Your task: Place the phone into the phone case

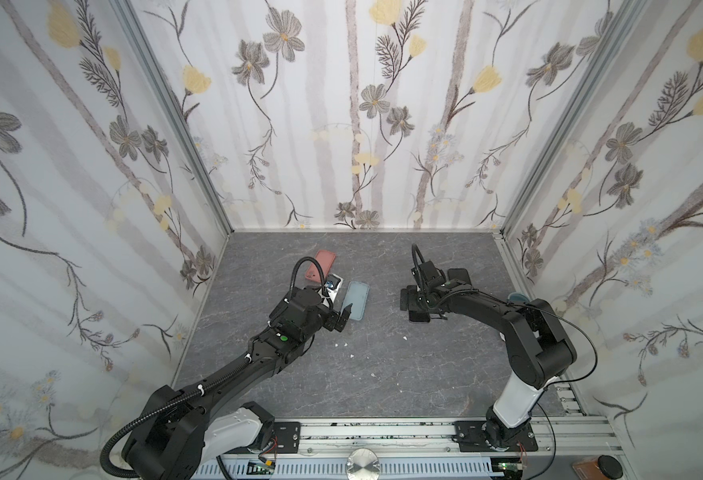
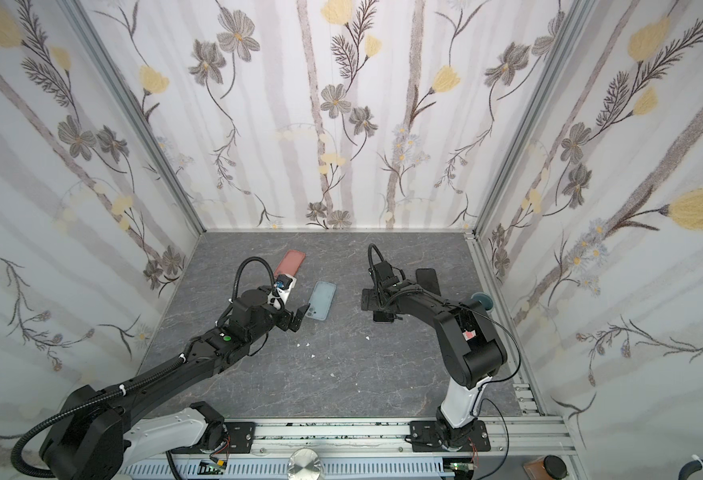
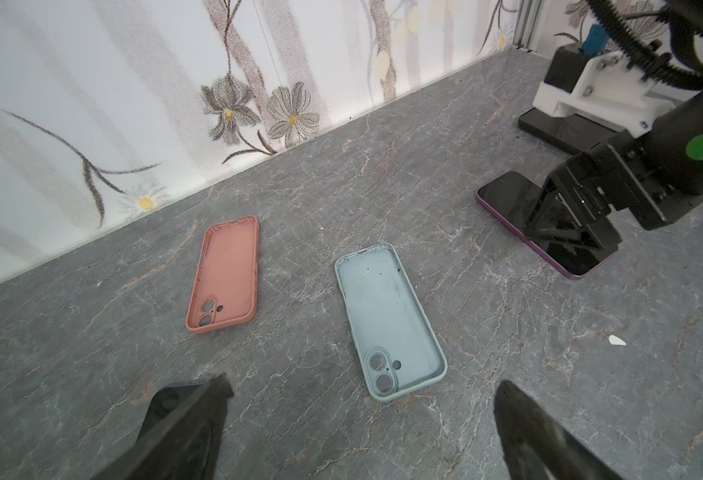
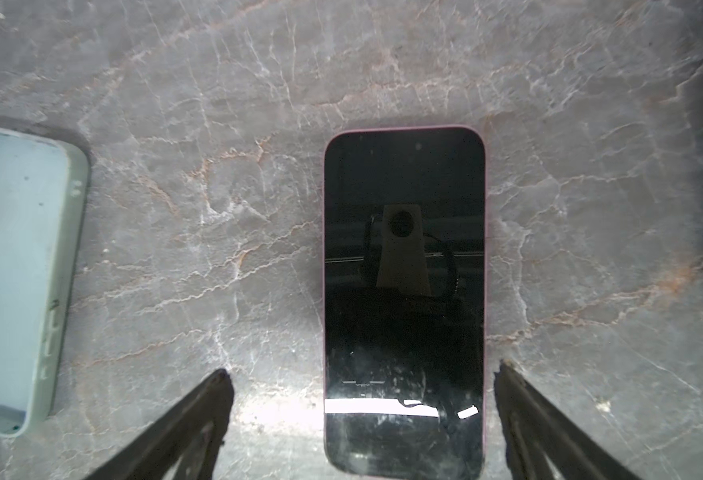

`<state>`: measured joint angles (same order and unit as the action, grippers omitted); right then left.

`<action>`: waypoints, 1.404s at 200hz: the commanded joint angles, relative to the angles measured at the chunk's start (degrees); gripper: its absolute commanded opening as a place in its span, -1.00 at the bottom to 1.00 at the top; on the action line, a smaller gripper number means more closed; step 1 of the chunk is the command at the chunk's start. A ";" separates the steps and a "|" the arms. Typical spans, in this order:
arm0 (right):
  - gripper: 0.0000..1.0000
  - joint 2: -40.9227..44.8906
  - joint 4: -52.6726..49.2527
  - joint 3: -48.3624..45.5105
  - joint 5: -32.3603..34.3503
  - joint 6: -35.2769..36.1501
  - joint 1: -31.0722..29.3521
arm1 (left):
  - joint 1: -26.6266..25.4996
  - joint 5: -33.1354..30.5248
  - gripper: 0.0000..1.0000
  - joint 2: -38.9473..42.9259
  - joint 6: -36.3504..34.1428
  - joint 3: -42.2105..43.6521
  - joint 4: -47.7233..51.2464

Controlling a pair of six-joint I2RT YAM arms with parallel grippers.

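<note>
The right gripper lowers over the middle of the phone (image 4: 404, 270) next and closes on its long sides, with one open finger already beyond each pink-purple edge.
The phone (image 4: 404, 270) lies screen up on the grey table, black glass with a pink-purple rim. My right gripper (image 4: 362, 370) is open just above one end of it, a finger on each side and neither touching. In both top views it hides most of the phone (image 1: 418, 319). A light blue phone case (image 3: 387, 316) lies hollow side up to the left of the phone. My left gripper (image 3: 364, 382) is open and empty at its camera-hole end. In a top view it (image 1: 341, 318) hangs beside the blue case (image 1: 356, 300).
A salmon-pink case (image 3: 227, 274) lies hollow side up behind the blue one, nearer the back left wall. A flat black object (image 1: 460, 276) lies behind the right gripper (image 1: 418, 305). A teal round thing (image 1: 518, 297) sits by the right wall. Small white crumbs (image 1: 343, 345) dot the table's middle.
</note>
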<state>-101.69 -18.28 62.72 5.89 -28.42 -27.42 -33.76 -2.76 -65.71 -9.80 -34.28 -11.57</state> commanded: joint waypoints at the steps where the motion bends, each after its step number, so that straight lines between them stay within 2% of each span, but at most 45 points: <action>1: 0.93 -1.20 0.10 0.60 -0.42 0.36 -0.16 | 0.14 -0.47 0.98 -0.03 -1.16 -0.61 -0.20; 78: 0.96 -4.12 -2.99 2.36 2.89 3.73 0.47 | 0.35 -1.11 0.97 0.74 -3.30 0.01 -0.47; 165: 0.95 -6.76 -3.84 2.69 -1.05 3.83 1.98 | 0.33 -0.40 0.95 0.94 -3.58 -0.06 0.13; 192: 0.80 -8.29 -4.02 2.97 -3.86 4.34 1.96 | 0.32 -0.40 0.94 1.03 -3.94 -0.04 0.32; 281: 0.57 -8.50 -2.91 1.97 -6.84 5.22 1.91 | 0.27 0.57 0.91 0.76 -4.13 -0.25 0.67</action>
<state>-109.67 -17.56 66.17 7.90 -22.44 -25.43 -33.50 -2.74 -65.04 -13.52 -34.26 -10.76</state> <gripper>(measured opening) 0.790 0.962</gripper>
